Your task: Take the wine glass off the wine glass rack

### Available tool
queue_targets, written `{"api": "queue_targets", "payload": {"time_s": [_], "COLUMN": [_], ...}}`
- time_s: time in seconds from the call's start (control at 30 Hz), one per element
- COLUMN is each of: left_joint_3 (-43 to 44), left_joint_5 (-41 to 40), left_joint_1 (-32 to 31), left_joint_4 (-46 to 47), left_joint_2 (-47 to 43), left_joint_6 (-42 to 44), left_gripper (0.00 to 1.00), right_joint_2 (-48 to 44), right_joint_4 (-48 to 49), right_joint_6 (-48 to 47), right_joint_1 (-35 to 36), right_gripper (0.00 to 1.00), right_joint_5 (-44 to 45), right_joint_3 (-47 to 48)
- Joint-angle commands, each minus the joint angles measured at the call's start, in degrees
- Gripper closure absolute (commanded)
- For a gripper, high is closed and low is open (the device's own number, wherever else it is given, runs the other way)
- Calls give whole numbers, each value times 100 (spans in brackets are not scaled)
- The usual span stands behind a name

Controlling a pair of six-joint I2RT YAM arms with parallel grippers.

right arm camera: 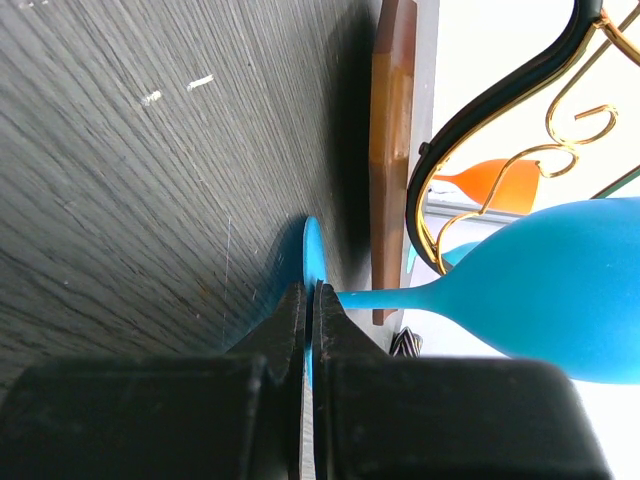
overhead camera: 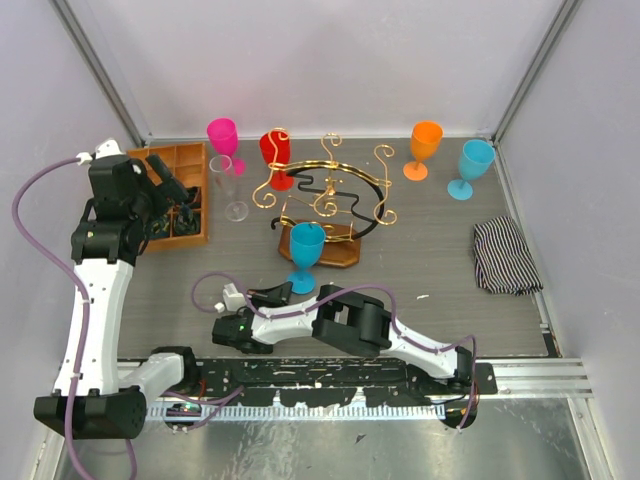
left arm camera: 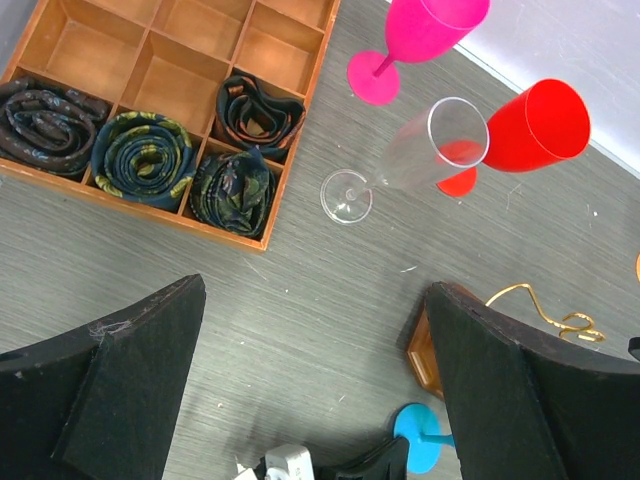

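Observation:
The tabletop just back from the right gripper is bare, so the gripper will next pull the blue glass back onto it, clear of the rack's wooden base, and let go.
The wine glass rack point(overhead camera: 330, 195) is a gold wire stand on a brown wooden base point(right arm camera: 393, 150) at mid table; no glass hangs on it. A blue wine glass point(overhead camera: 306, 243) stands upright just in front of the base. My right gripper point(overhead camera: 283, 293) lies low on the table, shut on the rim of the glass's foot point(right arm camera: 312, 250), with the blue bowl point(right arm camera: 540, 290) beyond. My left gripper point(left arm camera: 315, 300) is open and empty, high over the table beside the orange tray, with the blue foot point(left arm camera: 420, 435) and the rack's base point(left arm camera: 425, 350) below it.
An orange compartment tray point(overhead camera: 180, 190) with rolled ties sits at the back left. Pink point(overhead camera: 222, 135), red point(overhead camera: 275, 150) and clear point(overhead camera: 230, 180) glasses stand beside it. Orange point(overhead camera: 425, 145) and light blue point(overhead camera: 472, 165) glasses stand at the back right. A striped cloth point(overhead camera: 505, 255) lies at the right.

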Motion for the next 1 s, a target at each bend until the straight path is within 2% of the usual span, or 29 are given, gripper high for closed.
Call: {"api": "queue_targets", "payload": {"time_s": [0.0, 0.17, 0.37, 0.57, 0.63, 0.8, 0.97], "left_joint_3": [-110, -151, -181, 77, 411, 1474, 1719], "left_joint_5": [80, 291, 2396, 3470, 3397, 3118, 3050], "left_joint_1": [15, 16, -45, -110, -384, -1253, -1647], "left_joint_4": [202, 276, 1486, 2608, 2497, 1299, 837], "left_joint_2": [-108, -118, -143, 198, 444, 1459, 1938], "left_joint_6": [48, 48, -132, -808, -570, 530, 1053], "left_gripper": [2, 2, 0, 2, 2, 2, 2], "right_joint_2": [302, 289, 268, 293, 294, 271, 230], "right_joint_4": [442, 442, 444, 433, 416, 409, 357], "right_joint_6": [778, 786, 803, 793, 792, 786, 847], "right_joint_1": [22, 15, 22, 14, 21, 13, -13], "right_gripper": [99, 99, 99, 99, 99, 99, 99], "right_joint_5": [-1624, -1672, -1723, -1786, -1798, -1857, -1886], "right_joint_3": [-195, -208, -230, -183, -169, -173, -171]}}
